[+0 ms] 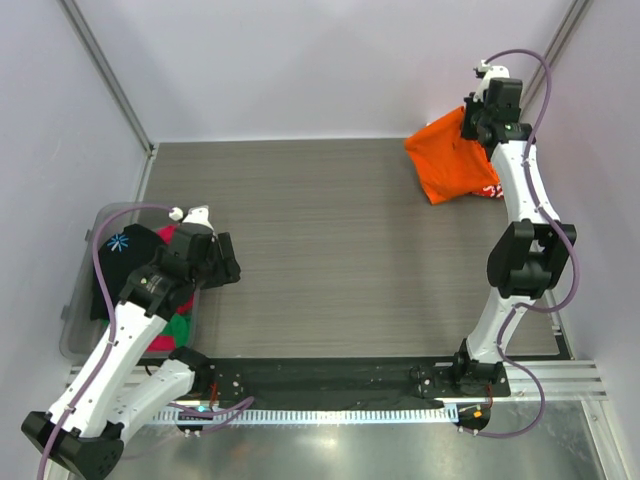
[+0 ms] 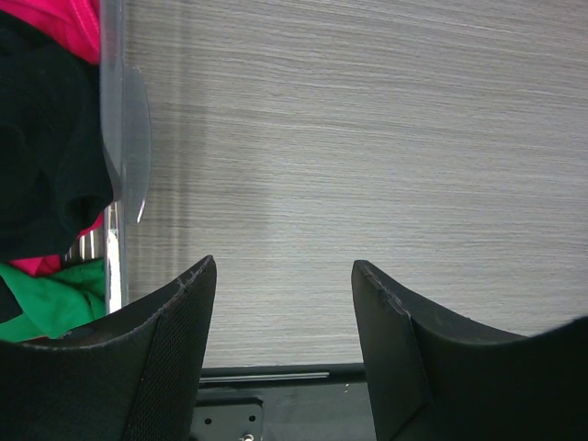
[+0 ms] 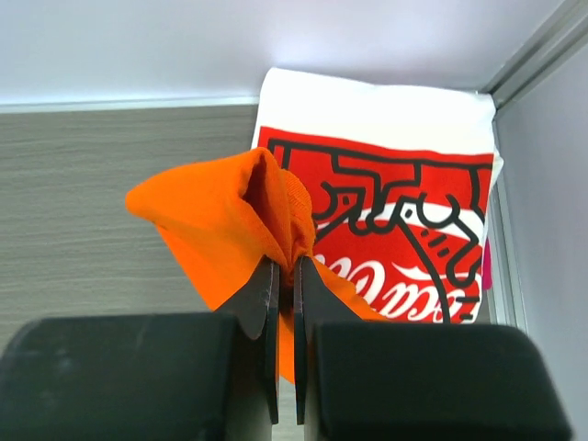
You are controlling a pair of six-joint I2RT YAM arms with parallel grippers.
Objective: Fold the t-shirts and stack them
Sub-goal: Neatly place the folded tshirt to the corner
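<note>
The right gripper moves to the right in the top view, over the Coca-Cola t-shirt's far end (image 3: pixel 413 119), and releases next, as the orange t-shirt (image 3: pixel 211 230) partly overhangs bare table.
My right gripper (image 3: pixel 286 265) is shut on a fold of the bright orange t-shirt (image 3: pixel 211 230), which hangs bunched from it at the table's far right corner (image 1: pixel 447 155). Under and behind it lies the folded red-and-white Coca-Cola t-shirt (image 3: pixel 404 230), flat against the back wall; only a red sliver of it (image 1: pixel 490 190) shows in the top view. My left gripper (image 2: pixel 283 268) stands open over bare table at the left, nothing between its fingers. Beside it, black (image 2: pixel 41 147), pink (image 2: pixel 55 18) and green (image 2: pixel 55 299) t-shirts lie heaped in a clear bin (image 1: pixel 78 300).
The grey wood-grain table (image 1: pixel 320 250) stretches between the two arms. White walls with metal posts close in the back and sides. A black base rail (image 1: pixel 330 380) runs along the near edge.
</note>
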